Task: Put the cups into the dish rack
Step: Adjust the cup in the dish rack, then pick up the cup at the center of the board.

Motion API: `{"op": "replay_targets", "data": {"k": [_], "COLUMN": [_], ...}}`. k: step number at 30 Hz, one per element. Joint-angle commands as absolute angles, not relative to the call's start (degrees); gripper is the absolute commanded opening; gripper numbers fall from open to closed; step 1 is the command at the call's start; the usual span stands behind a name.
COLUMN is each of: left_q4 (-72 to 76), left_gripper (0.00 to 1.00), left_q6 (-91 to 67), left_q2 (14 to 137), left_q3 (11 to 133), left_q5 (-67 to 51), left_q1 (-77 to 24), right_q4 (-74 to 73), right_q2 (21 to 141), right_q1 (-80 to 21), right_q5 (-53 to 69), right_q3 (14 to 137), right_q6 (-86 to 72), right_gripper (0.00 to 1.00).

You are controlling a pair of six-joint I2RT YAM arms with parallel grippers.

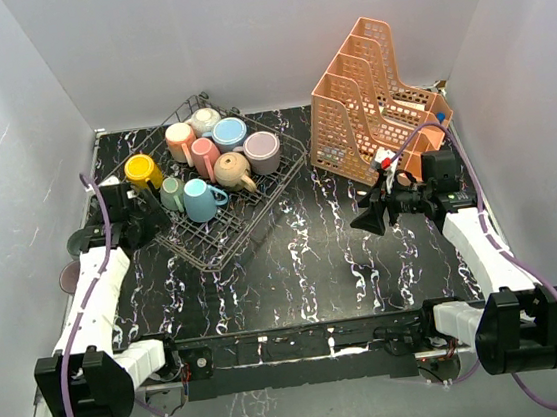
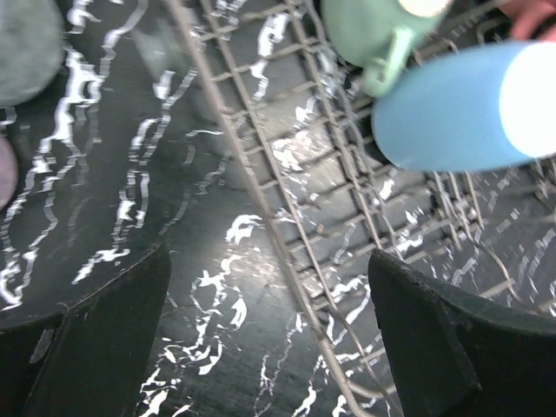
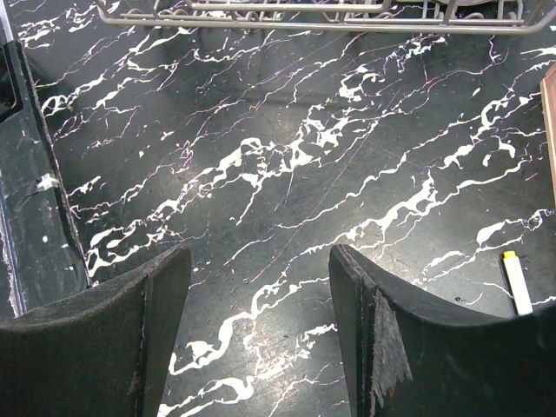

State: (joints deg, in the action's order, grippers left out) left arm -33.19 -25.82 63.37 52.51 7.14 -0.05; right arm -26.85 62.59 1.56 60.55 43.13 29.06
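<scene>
Next, my left gripper moves to the left in the top view, onto the mauve cup's rack-side rim (image 1: 76,274), since this cup still stands outside the rack (image 1: 258,209).
The dish rack (image 1: 258,209), a dark wire basket, stands left of centre on the black marbled table. Several cups lie in it: yellow (image 1: 141,170), pink (image 1: 180,139), cream (image 1: 205,121), light blue (image 1: 230,133), lilac (image 1: 262,152), tan (image 1: 234,171), green (image 1: 172,192) and teal (image 1: 200,199). My left gripper (image 1: 151,223) is open at the rack's left rim. In the left wrist view the left gripper (image 2: 269,334) straddles the rim wire (image 2: 261,191) with nothing held, below the green cup (image 2: 382,35) and the teal cup (image 2: 460,109). My right gripper (image 1: 370,220) (image 3: 259,321) is open over bare table.
An orange perforated file organizer (image 1: 372,102) stands at the back right, behind the right gripper. A small white and yellow marker (image 3: 517,282) lies on the table near it. Two round things, grey-green (image 2: 26,43) and mauve (image 1: 68,278), sit at the table's left edge beside the left arm.
</scene>
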Motion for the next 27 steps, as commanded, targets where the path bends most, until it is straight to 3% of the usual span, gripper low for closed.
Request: {"op": "replay_targets", "data": {"k": [1, 11, 27], "left_q4": [-36.06, -35.16, -26.17], "left_gripper": [0.95, 0.97, 0.92], "left_q6": [-28.3, -23.45, -22.49], "left_q2": [61.15, 62.58, 68.81], "left_q3": [53.53, 53.96, 50.72], "left_q5": [21.08, 31.52, 20.93], "left_q1": [0.44, 6.1, 22.2], "right_q4": [-24.78, -25.09, -26.05], "right_q2": [62.71, 63.59, 68.39], "right_q1": [1.67, 1.75, 1.75], "right_q5": [60.65, 60.39, 60.53], "right_q3": [43.51, 43.42, 43.95], "right_q6": [29.5, 29.99, 30.81], "right_gripper": [0.67, 0.67, 0.67]}}
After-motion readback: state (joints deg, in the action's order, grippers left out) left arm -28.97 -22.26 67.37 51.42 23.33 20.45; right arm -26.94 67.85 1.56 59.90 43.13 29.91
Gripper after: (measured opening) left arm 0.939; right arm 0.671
